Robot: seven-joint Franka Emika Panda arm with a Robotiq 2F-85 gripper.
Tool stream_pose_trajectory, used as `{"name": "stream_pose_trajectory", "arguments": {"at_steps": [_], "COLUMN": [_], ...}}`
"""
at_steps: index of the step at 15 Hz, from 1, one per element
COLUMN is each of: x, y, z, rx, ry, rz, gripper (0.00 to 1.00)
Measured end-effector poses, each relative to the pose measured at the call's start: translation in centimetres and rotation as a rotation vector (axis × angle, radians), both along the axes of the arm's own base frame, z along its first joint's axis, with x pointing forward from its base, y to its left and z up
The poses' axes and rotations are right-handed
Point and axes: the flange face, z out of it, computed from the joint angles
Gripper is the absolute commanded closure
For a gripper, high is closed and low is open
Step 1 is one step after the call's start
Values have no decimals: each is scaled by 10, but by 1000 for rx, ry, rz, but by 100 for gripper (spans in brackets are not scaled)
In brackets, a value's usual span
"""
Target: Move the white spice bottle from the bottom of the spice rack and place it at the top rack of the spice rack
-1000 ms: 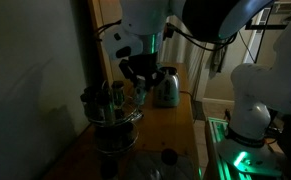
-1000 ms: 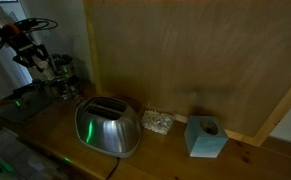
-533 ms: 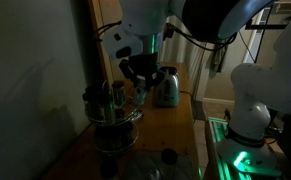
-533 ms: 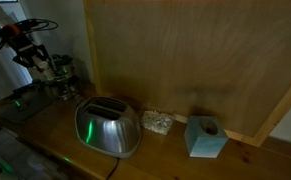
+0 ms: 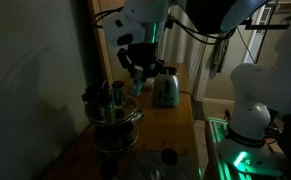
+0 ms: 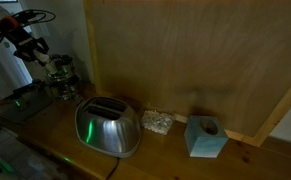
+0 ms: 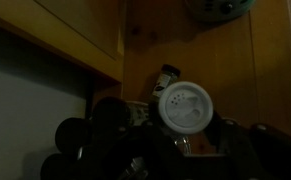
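My gripper brings the white spice bottle down to the spice rack's top shelf next, then releases it there beside the dark bottle tops.
The scene is dim. My gripper hangs above and just beside the spice rack, a round two-tier wire carousel of small dark bottles on the wooden counter. It is shut on the white spice bottle, held upright in the air. In the wrist view the bottle's round white shaker cap fills the space between the dark fingers, with the rack's dark bottle tops to its left. In an exterior view the gripper is above the rack; the white bottle shows between its fingers there.
A shiny metal toaster stands on the counter beyond the rack and shows in both exterior views. A small glass dish and a teal tissue box stand by the wooden wall. My own base is beside the counter.
My gripper has risen a little with the white bottle, still beside the rack's upper tier. The rack and toaster have not moved.
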Motion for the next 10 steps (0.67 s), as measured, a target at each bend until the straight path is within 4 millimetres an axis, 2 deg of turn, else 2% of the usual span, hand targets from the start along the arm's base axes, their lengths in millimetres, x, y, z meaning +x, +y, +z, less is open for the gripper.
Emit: {"name": "stream_pose_trajectory", "arguments": {"at_steps": [10], "x": [-8], "y": [8], "z": [-3], "rx": [62], "ry": [46], "rz": [-47], "gripper": [80]}}
